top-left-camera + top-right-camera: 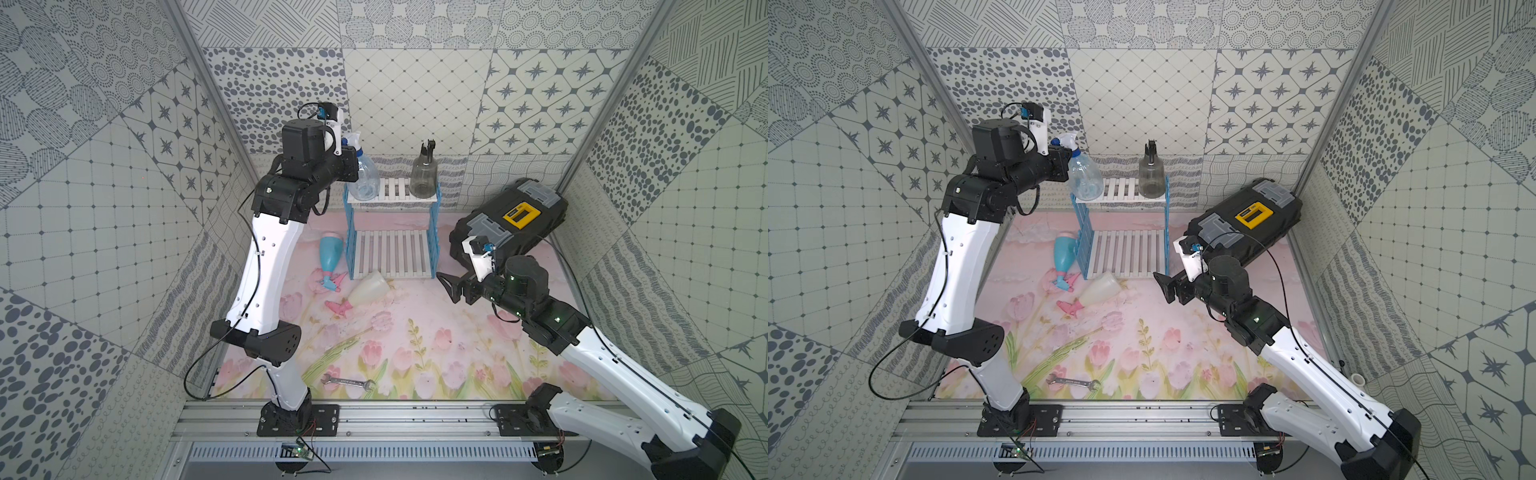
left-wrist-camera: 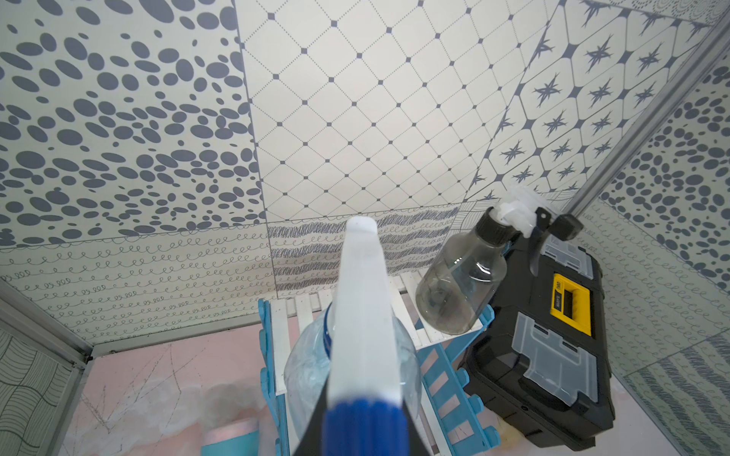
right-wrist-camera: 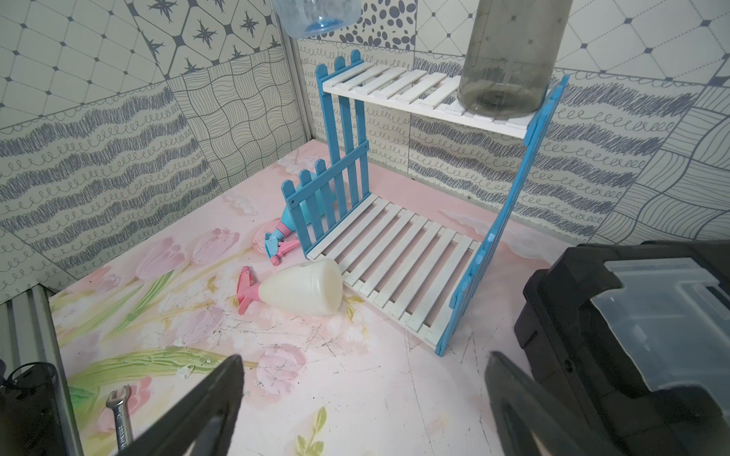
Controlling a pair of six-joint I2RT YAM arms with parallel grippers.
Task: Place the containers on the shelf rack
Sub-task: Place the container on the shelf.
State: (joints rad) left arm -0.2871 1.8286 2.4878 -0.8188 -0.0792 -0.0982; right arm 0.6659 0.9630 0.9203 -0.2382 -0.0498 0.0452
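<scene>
The base of the clear container (image 1: 362, 176) still hangs above the bare slats of the shelf rack's top level, so my left gripper will next come down outward to set and release it there.
My left gripper (image 1: 352, 160) is shut on the blue neck of the clear container (image 1: 362, 176) (image 2: 308, 367), which hangs upright over the left end of the shelf rack's (image 1: 392, 253) (image 3: 399, 252) top tier. The container's base (image 3: 316, 19) is a little above the slats. A smoky grey container (image 1: 424, 178) (image 3: 509, 59) stands upright at the right end of the top tier. A light-blue container (image 1: 331, 255) lies on the table left of the rack. A white container (image 1: 368, 286) (image 3: 304, 288) lies against the lower tier's front edge. My right gripper (image 1: 451, 286) (image 3: 363, 395) is open and empty, low, right of the rack's front.
A big black toolbox (image 1: 511, 224) (image 3: 632, 335) with a yellow latch sits close to the rack's right side and to my right arm. A wrench (image 1: 349, 382) lies near the table's front edge. Patterned walls close in the back and both sides.
</scene>
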